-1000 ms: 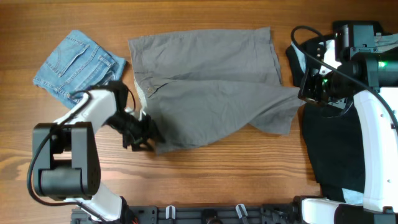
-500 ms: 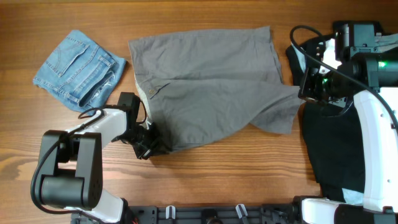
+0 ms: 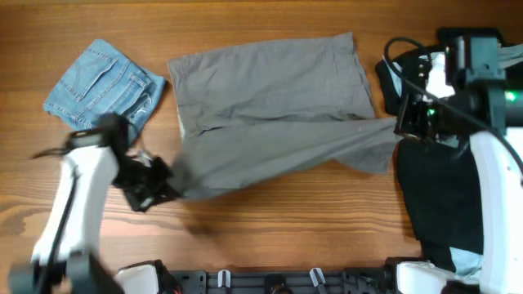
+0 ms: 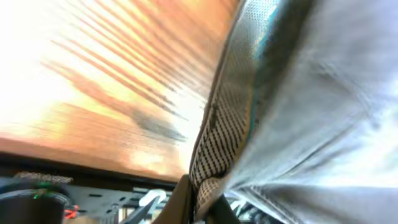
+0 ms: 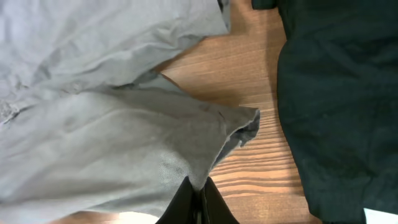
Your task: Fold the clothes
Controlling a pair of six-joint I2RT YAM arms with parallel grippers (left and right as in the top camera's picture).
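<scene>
I will next carry the grey shorts' waistband end outward with my left gripper and release it on the far corner [image 3: 175, 67] beside the denim shorts, where the grey shorts' back half lies spread flat.
The grey shorts [image 3: 270, 114] lie across the middle of the wooden table, one half spread flat at the back, the near half pulled taut between my two grippers. My left gripper [image 3: 167, 186] is shut on the shorts' lower left corner; the left wrist view shows the mesh-lined edge [image 4: 214, 155] pinched between the fingers [image 4: 202, 199]. My right gripper [image 3: 398, 129] is shut on the right corner; the right wrist view shows the grey cloth [image 5: 112, 143] gripped at the fingertips [image 5: 198, 193].
Small light-blue denim shorts [image 3: 102, 86] lie folded at the back left. A big black garment [image 3: 437, 196] covers the right side of the table, also in the right wrist view [image 5: 339, 99], with pale-blue cloth [image 3: 466, 260] at its front edge.
My left gripper has pulled the shorts' corner to the left and a little toward the front, stretching the near half taut. The right gripper has held still.
</scene>
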